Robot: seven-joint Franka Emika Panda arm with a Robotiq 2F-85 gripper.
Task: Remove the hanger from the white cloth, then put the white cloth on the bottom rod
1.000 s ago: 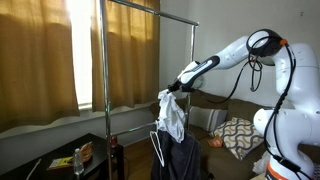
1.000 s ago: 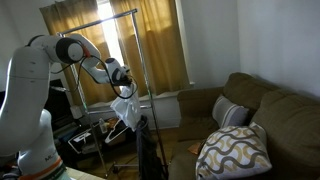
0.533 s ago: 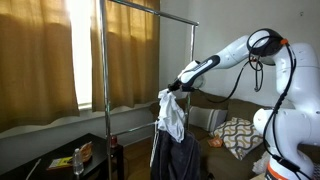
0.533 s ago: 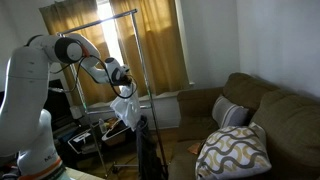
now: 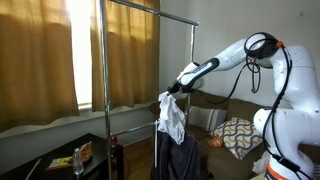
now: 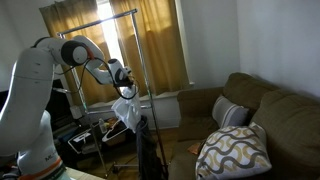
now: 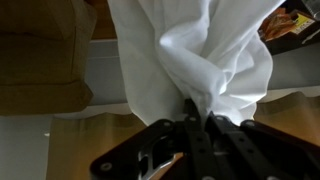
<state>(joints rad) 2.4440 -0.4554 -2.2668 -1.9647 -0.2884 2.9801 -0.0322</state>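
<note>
I still hold the white cloth's pinched top above the bottom rod, so I will lower my gripper to that rod by the dark garment next and release the top.
My gripper point(image 5: 170, 93) is shut on the top of the white cloth point(image 5: 173, 118), which hangs bunched below it in mid air beside the clothes rack. Both show in an exterior view, gripper point(image 6: 124, 92) above cloth point(image 6: 128, 112). In the wrist view the cloth point(image 7: 190, 50) fills the upper middle, pinched between the dark fingers of my gripper point(image 7: 198, 118). The hanger can be made out in an exterior view. A dark garment point(image 5: 181, 156) hangs low directly under the cloth.
The metal rack has a high top rod point(image 5: 150, 8) and an upright post point(image 5: 106, 90). A brown sofa point(image 6: 262, 108) with a patterned pillow point(image 6: 235, 150) stands beside it. A low dark shelf point(image 5: 70, 160) holds small items. Curtains point(image 5: 40, 55) hang behind.
The white hanger that dangled below the cloth one second ago still dangles there. The gripper and cloth have stayed almost in place.
</note>
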